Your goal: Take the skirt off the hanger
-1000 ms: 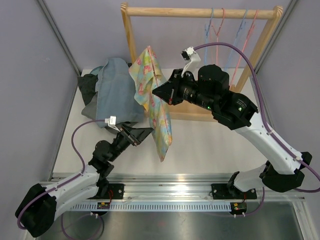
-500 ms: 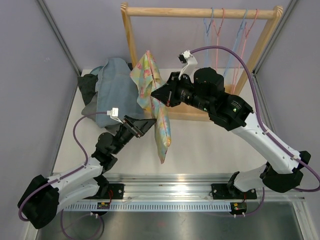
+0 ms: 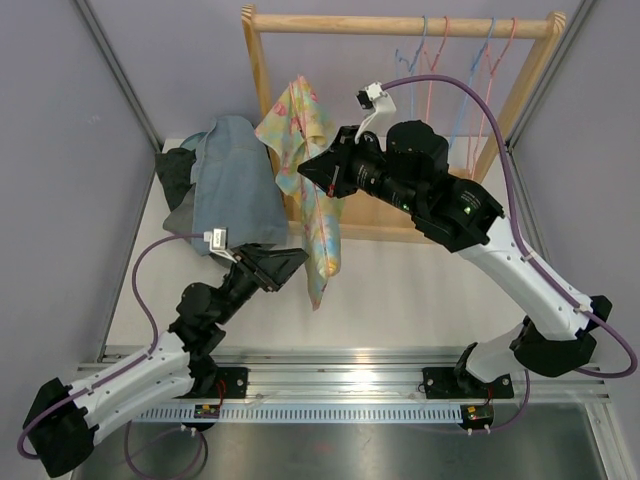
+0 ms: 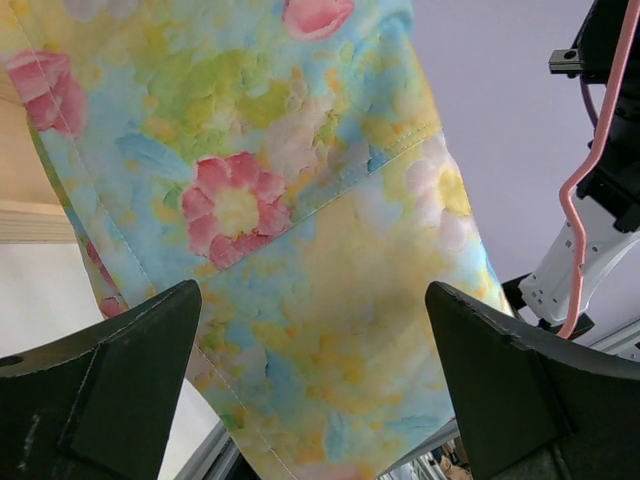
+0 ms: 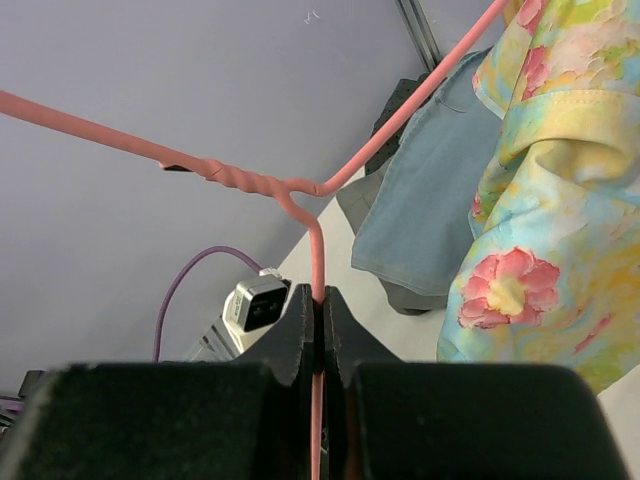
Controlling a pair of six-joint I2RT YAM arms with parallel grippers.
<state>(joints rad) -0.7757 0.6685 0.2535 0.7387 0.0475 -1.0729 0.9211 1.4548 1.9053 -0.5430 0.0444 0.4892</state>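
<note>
Next, my left gripper will advance and shift to the left in its wrist view to straddle the skirt's lower edge [image 3: 311,268] [image 4: 212,362], which lies ahead of it.
The floral skirt [image 3: 308,190], yellow, blue and pink, hangs from a pink wire hanger [image 5: 312,250] held in the air in front of the wooden rack. My right gripper [image 3: 308,178] is shut on the hanger's shoulder wire, beside the twisted neck, the wire pinched between its jaws [image 5: 320,300]. The skirt also shows at the right of the right wrist view [image 5: 540,220]. My left gripper [image 3: 290,262] is open, its two fingers either side of the skirt's lower part [image 4: 320,250], not touching it. The hanger's pink wire shows at the right of the left wrist view [image 4: 590,180].
A wooden rack [image 3: 400,24] stands at the back with several empty wire hangers [image 3: 465,60] on its right end. A pile of blue denim and dark clothes [image 3: 225,180] lies at the back left. The white table [image 3: 420,290] has a metal rail [image 3: 350,380] along its near edge.
My right gripper has lifted the hanger and skirt up and slightly left. My left gripper has drawn back slightly from the skirt's lower part and now brackets it.
</note>
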